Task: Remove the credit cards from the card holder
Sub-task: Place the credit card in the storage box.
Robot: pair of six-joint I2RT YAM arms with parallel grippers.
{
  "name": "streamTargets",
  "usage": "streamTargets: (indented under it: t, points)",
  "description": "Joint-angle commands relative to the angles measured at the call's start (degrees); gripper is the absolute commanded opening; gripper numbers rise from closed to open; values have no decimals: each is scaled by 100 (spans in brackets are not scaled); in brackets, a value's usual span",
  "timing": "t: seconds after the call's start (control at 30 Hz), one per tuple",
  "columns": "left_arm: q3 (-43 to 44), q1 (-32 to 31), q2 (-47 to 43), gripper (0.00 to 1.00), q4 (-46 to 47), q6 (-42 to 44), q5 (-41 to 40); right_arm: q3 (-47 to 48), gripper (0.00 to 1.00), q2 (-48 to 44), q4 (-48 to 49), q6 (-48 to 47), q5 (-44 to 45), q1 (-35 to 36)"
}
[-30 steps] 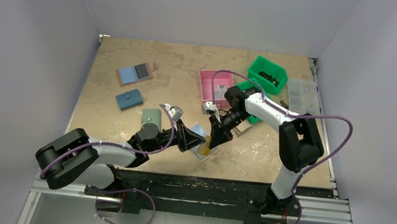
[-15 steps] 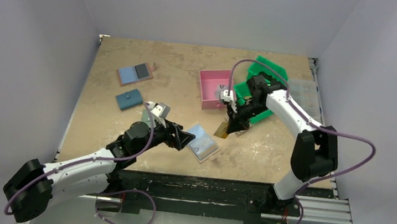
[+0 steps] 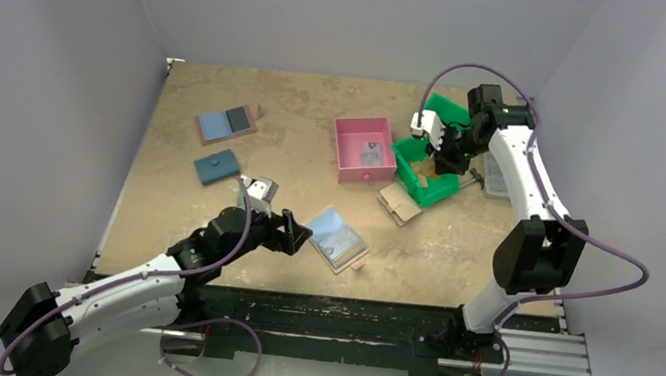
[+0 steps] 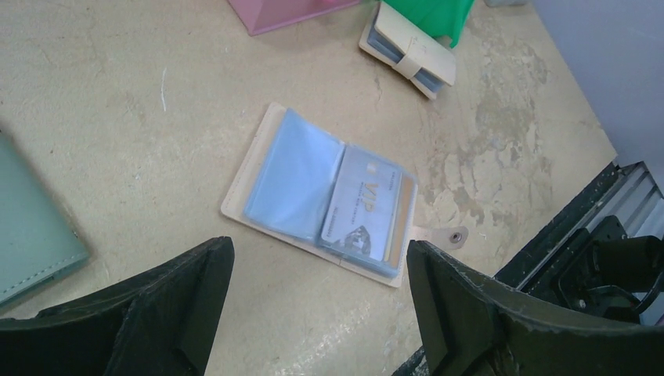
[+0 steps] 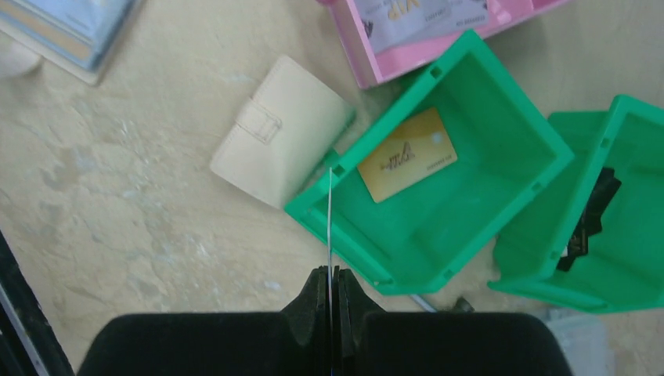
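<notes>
The thin credit card is still above the green bin's rim, so the robot's right gripper will lower it into the green bin [image 5: 521, 94] next, beside the gold one.
The card holder [image 3: 335, 238] [image 4: 313, 192] lies open on the table, pale blue sleeves up, snap tab to the right. A grey-blue VIP credit card [image 4: 364, 210] sits in its right sleeve. My left gripper [image 3: 295, 233] [image 4: 319, 262] hovers open just left of the holder, touching nothing. My right gripper [image 3: 440, 157] [image 5: 330, 270] is shut on a thin credit card [image 5: 329, 219], seen edge-on, above the near rim of a green bin [image 5: 521, 94]. A gold credit card [image 5: 407, 164] lies flat inside that bin.
A pink bin [image 3: 359, 124] holds a card [image 5: 415, 12]. A shut beige wallet [image 5: 282, 129] [image 3: 400, 202] lies beside the green bin, and a second green bin [image 5: 618, 211] stands further right. Other holders [image 3: 227, 124] [image 3: 217, 166] [image 4: 31, 227] lie at the left.
My right gripper carried a card from the holder back and right to above the green bin. My left gripper opened, let go of the holder and drew back to the left.
</notes>
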Motion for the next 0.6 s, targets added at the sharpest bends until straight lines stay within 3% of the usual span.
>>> streamTargets:
  t: [0.0, 0.57]
  points:
    - [291, 26, -31, 87, -191, 115, -115, 411, 0, 344, -202, -449, 901, 57]
    - [262, 36, -323, 87, -390, 185, -159, 1495, 3, 1973, -701, -1283, 1519, 56]
